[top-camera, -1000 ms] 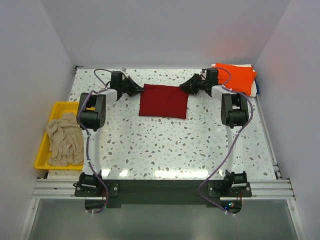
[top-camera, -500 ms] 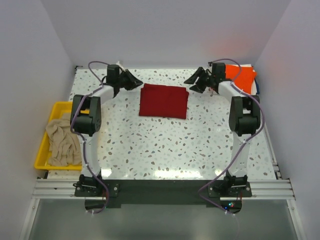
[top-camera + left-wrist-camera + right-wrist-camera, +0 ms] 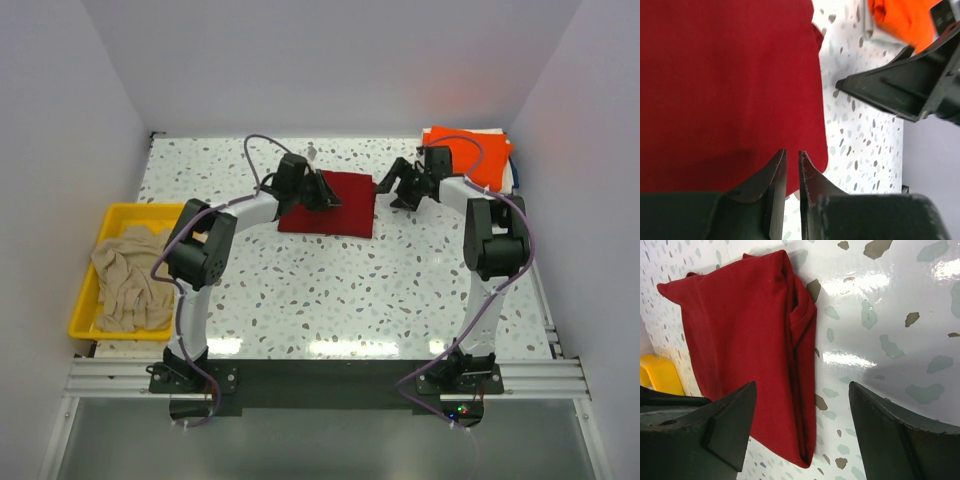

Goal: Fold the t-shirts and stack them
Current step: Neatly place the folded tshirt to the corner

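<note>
My right gripper lowers toward the red t-shirt next, straddling that edge's middle [image 3: 373,207] [image 3: 805,381]. The red t-shirt's folded edge facing the orange t-shirt shows between my fingers.
A dark red t-shirt [image 3: 328,205] lies folded into a flat rectangle at the back middle of the table. My left gripper [image 3: 326,192] hovers over its upper part, its fingers a narrow gap apart with nothing between them [image 3: 792,152]; red cloth [image 3: 725,85] fills the view below. My right gripper [image 3: 394,186] stands wide open just beside the shirt's right folded edge [image 3: 800,340], holding nothing [image 3: 802,386]. An orange t-shirt [image 3: 470,154] lies folded at the back right corner. A beige t-shirt [image 3: 126,278] sits crumpled in the tray.
The yellow tray [image 3: 118,213] rests at the table's left edge. White walls close in the back and both sides. A speckled white tabletop [image 3: 340,290] spreads in front of the red shirt. White cloth shows under the orange shirt.
Both grippers let go of the red shirt's back corners. The left arm swung right over the shirt with its jaws slightly parted. The right gripper opened wide beside the right edge.
</note>
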